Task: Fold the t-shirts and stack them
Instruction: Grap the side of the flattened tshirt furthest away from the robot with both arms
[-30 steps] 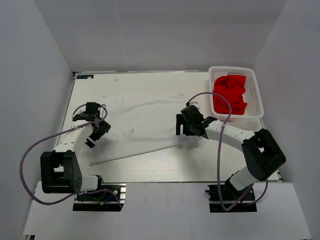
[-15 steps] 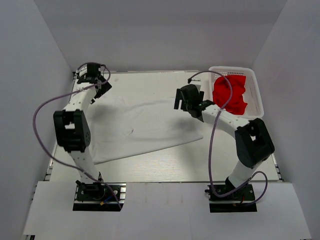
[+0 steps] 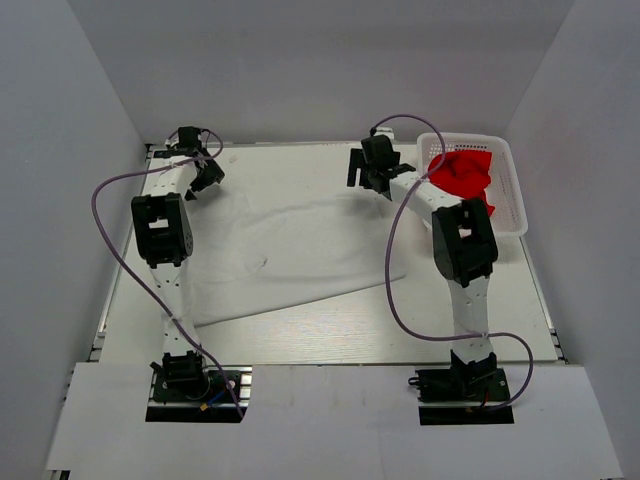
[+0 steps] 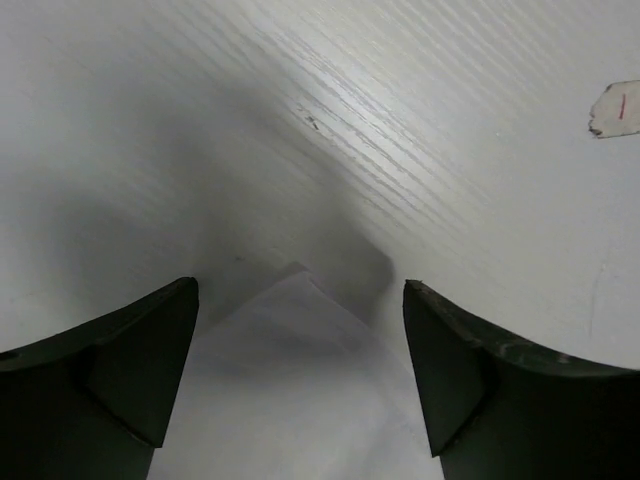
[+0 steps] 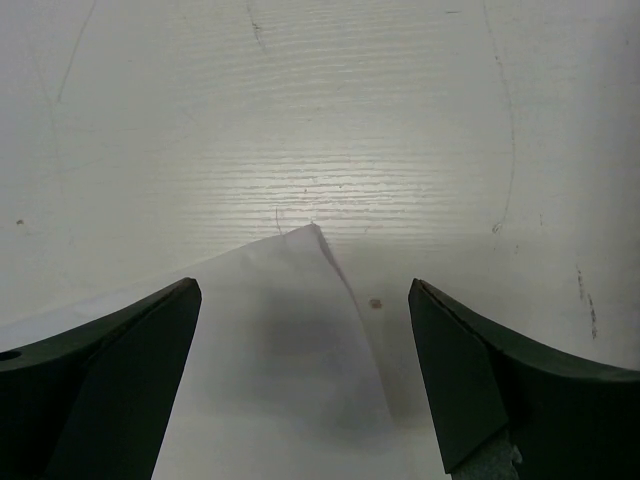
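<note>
I need to lower my right gripper onto the white t-shirt's far corner (image 3: 375, 192) (image 5: 312, 254) by the basket before I grab it, because the corner's tip lies flat between the spread fingers.
The large white t-shirt (image 3: 290, 255) lies spread flat on the table. My left gripper (image 3: 200, 181) hovers open at its far left corner. In the left wrist view a white cloth corner (image 4: 300, 390) lies between the open fingers of that gripper (image 4: 300, 290), not gripped. My right gripper (image 3: 373, 181) hovers open at the shirt's far right corner. The right wrist view shows that corner (image 5: 290, 350) between the spread fingers of that gripper (image 5: 305, 288). The red t-shirt (image 3: 462, 172) lies bunched in the white basket (image 3: 512, 185).
The white lattice basket stands at the back right of the table, close to my right arm. A small torn sticker (image 4: 612, 108) is on the tabletop beyond the left gripper. White walls enclose the table (image 3: 330, 335) on three sides.
Both arms have stretched from mid-table out to the back. The left gripper went to the shirt's far left corner, the right gripper to its far right corner near the basket.
</note>
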`<state>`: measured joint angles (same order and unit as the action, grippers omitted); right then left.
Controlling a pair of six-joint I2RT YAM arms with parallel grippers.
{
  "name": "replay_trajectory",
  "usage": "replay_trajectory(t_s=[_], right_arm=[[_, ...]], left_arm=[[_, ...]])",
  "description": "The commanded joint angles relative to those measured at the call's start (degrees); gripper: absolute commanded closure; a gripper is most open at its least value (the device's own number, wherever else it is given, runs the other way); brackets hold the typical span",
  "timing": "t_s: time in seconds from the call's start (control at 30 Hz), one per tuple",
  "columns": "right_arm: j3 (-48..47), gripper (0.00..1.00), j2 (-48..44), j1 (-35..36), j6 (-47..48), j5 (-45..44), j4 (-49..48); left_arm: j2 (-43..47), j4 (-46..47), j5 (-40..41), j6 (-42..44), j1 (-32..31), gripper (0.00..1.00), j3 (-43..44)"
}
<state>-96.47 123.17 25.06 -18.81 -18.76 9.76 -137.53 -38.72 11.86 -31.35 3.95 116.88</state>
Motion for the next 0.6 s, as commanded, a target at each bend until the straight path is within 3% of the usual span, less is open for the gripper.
replay_trajectory(t_s=[0.0,0.2,0.3,0.33,0.37,0.47,0.57], right_arm=[[-4.6,0.10,2.7,-0.8,3.1,0.0,2.3],[-8.0,0.10,7.0,-1.8,2.2,0.7,2.5],[-9.6,0.10,8.7,-1.8,3.0,1.8,1.8],[-9.9,0.10,9.3,-1.9,3.2,2.1,1.7],[-11.5,0.10,10.4,-1.9,3.3,2.8,1.8],[-13.4,0.10,13.3,-1.9,3.1,4.6,1.8],[-15.0,0.19,14.6,-1.9,2.9,6.8,1.2]], left_arm=[[-0.1,0.7,-3.0,2.2,-0.2,0.14,1.0],[1.7,3.6,-3.8,2.7,-0.2,0.48,-7.4],[2.6,4.9,-3.8,2.7,-0.2,0.78,-9.1],[2.6,4.2,-3.8,2.7,-0.2,0.95,-9.1],[2.6,4.2,-3.8,2.7,-0.2,1.00,-8.5],[2.6,4.2,-5.0,3.8,-0.2,1.00,-7.8],[2.6,4.7,-5.0,3.8,-0.2,1.00,-7.8]])
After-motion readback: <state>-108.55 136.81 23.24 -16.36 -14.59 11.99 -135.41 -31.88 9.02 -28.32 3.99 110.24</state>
